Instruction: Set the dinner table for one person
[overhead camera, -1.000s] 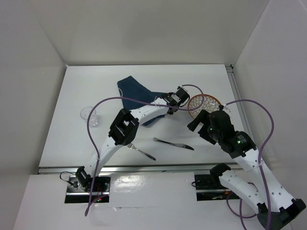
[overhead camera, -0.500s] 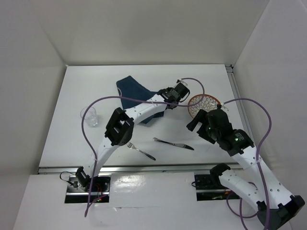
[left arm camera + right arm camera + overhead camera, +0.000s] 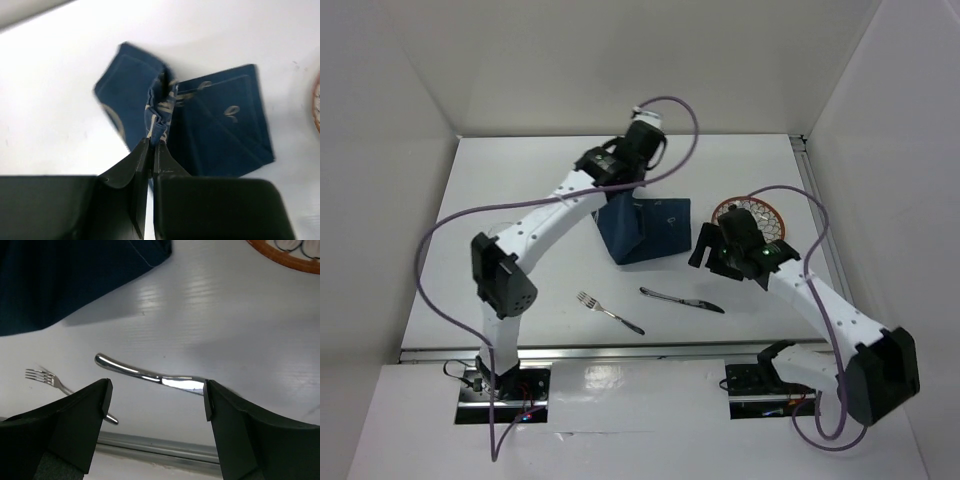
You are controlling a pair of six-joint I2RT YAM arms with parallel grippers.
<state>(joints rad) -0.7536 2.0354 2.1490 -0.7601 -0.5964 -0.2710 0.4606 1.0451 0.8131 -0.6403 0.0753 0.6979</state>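
My left gripper should next move back and to the left in the top view, then go down and let go of the placemat's fold, because there is bare table that way, below it.
The navy placemat (image 3: 655,232) lies partly folded on the white dinner table (image 3: 520,180), left of the patterned plate (image 3: 752,214). My left gripper (image 3: 618,195) is shut on a bunched fold of the placemat and lifts its left part; the left wrist view shows the fingers (image 3: 142,155) pinching the cloth (image 3: 220,130). My right gripper (image 3: 704,250) is open and empty, hovering by the placemat's right corner, above the knife (image 3: 682,300). In the right wrist view the knife (image 3: 150,375) lies between the open fingers (image 3: 85,410).
A fork (image 3: 610,312) lies left of the knife near the front edge and also shows in the right wrist view (image 3: 50,380). The plate's rim shows in the right wrist view (image 3: 287,252). White walls enclose the table. No drinking glass shows.
My left arm has swung back and up, pulling the held part of the placemat to the left and back and raising its fold. My right gripper has moved left toward the placemat. The glass at left has gone from view.
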